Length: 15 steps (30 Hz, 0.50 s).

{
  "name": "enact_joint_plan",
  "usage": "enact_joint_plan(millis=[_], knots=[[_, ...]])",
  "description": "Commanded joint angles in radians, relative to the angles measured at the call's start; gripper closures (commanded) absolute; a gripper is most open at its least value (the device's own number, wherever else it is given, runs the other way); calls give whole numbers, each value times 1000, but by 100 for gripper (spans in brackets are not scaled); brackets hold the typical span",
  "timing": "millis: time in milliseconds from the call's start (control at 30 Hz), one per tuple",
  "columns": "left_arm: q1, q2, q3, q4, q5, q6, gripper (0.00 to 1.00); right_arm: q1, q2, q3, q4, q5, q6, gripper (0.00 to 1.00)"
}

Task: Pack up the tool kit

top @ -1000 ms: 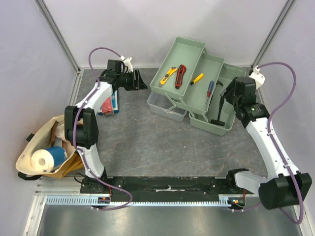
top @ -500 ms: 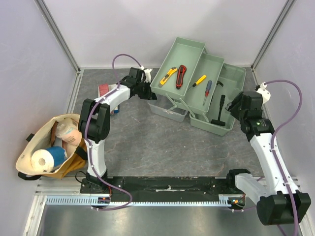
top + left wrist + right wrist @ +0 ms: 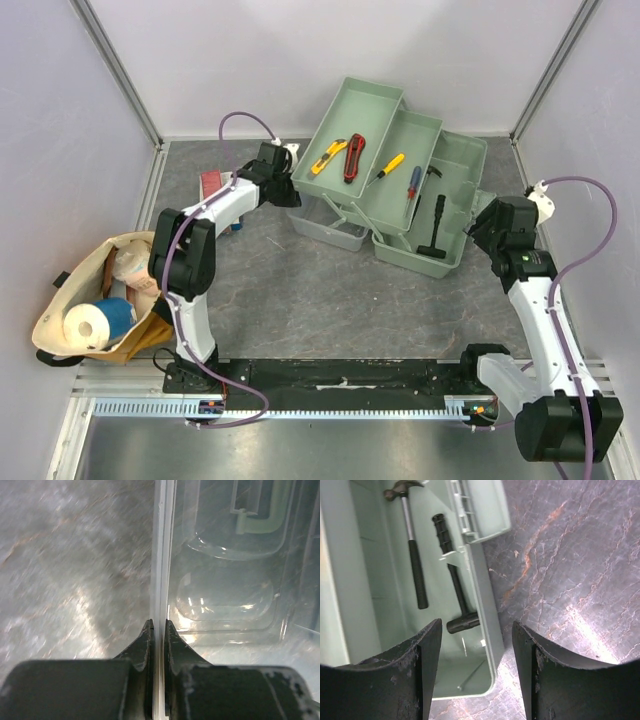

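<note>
I will swing my left gripper up and over the toolbox's upper tray [image 3: 350, 137] to let go of the clear lid [image 3: 330, 228], as that tray is to the gripper's right in the top view.
The pale-green toolbox [image 3: 462, 160] stands fanned out at the back right of the table. Its upper tray holds a yellow knife [image 3: 327, 156] and a red-black cutter [image 3: 352, 158]. The middle tray holds two screwdrivers [image 3: 414, 182]. A black hammer [image 3: 436, 225] lies in the base, also seen in the right wrist view [image 3: 455, 592] beside a second hammer [image 3: 412, 555]. My left gripper [image 3: 287, 187] [image 3: 158, 623] is shut on the rim [image 3: 159, 555] of the clear lid [image 3: 330, 228] [image 3: 225, 595]. My right gripper [image 3: 490, 228] [image 3: 476, 625] hangs open over the box's near right corner, holding nothing.
A tan cloth bag [image 3: 60, 335] with a paper roll [image 3: 88, 325] slumps at the left edge. A red-and-blue packet [image 3: 213, 185] lies behind the left arm. Pale walls with metal posts close in the back and sides.
My left gripper came down to the clear lid and shut on its rim. The toolbox has shifted left and turned slightly. My right gripper drew back to the right of the box.
</note>
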Motion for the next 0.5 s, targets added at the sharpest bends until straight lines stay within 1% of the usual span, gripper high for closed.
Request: enact_joint_plan(millis=[0,100,233,333,367,467], knots=[[46,-178,-110,-50,-206,-58,98,-16,17,-58,51,-40,-5,35],[46,-242,-173,-51,-240,-69,98,-19,43,-98,100,-120,-28,35],[46,-291,-180,-66,-281,-72,98,-19,104,-148,198,-275,-51,38],[46,-316,-154,-91,-310,-67,98,-19,118,-190,279,-362,-48,43],[46,-322,-143,-103,-319,-64,98,-19,122,-196,304,-378,-44,46],[43,-331,-96,-139,-335,-55,98,-19,142,-201,324,-410,-44,52]])
